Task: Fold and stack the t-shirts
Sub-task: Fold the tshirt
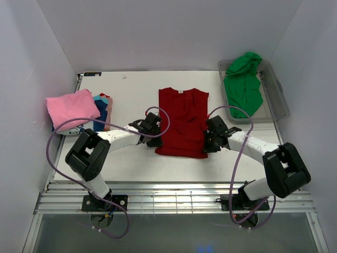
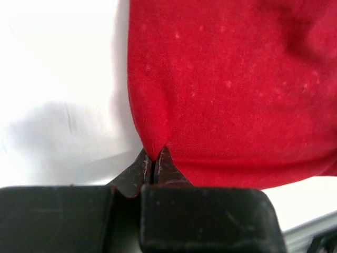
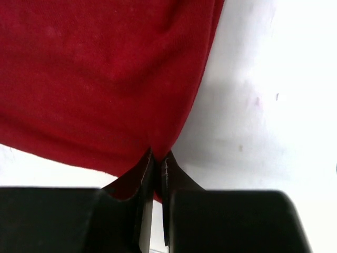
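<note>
The sleeves are folded in, so my right gripper should next lift, carry the hem outward to the collar end and release it.
The red t-shirt lies in the middle of the table, sleeves folded in, collar at the far end. My left gripper is shut on its left edge near the hem; the left wrist view shows the red cloth pinched between the tips. My right gripper is shut on its right edge near the hem; the right wrist view shows the cloth pinched too. A folded pink shirt lies on blue and peach ones at the left. A green shirt hangs in the tub.
The clear plastic tub stands at the back right of the white table. White walls close in the sides and back. The arms' cables loop over the near part of the table.
</note>
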Robot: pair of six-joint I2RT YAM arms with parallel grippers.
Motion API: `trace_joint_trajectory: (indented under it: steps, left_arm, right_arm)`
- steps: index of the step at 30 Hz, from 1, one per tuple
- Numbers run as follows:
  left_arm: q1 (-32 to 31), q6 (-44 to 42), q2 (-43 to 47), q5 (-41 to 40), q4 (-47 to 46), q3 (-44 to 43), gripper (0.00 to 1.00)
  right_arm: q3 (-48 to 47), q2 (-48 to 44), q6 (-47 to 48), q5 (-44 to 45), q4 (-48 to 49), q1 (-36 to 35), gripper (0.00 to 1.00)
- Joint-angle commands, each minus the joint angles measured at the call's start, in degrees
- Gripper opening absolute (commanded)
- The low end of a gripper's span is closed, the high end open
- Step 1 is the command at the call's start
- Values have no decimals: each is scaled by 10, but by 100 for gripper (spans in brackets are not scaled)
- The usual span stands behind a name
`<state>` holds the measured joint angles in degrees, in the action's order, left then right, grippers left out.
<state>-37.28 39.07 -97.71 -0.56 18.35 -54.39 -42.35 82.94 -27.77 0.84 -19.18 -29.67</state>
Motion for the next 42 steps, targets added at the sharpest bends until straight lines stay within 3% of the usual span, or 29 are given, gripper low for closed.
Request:
trace_joint_trajectory:
  steps: [1, 8, 17, 23, 29, 38, 42]
  left_arm:
    - [-23, 0, 45, 6, 79, 74, 0]
    - [-91, 72, 177, 40, 137, 145, 0]
    - [-157, 119, 273, 43, 233, 126, 0]
    - [-159, 139, 322, -6, 299, 60, 0]
    - [-159, 159, 304, -48, 317, -26, 0]
    - [-121, 159, 256, -89, 292, -32, 0]
    - [-65, 136, 236, -46, 261, -19, 0]
  right_arm:
    - [31, -72, -6, 9, -97, -14, 8]
    - [85, -209, -66, -7, -194, -78, 8]
    - [79, -291, -184, -28, -284, -219, 8]
    - [-23, -272, -199, 42, -328, -244, 8]
    - [-146, -194, -182, 123, -336, -244, 8]
    - [-182, -125, -171, 195, -314, -220, 8]
    - [-183, -110, -150, 203, -306, -191, 8]
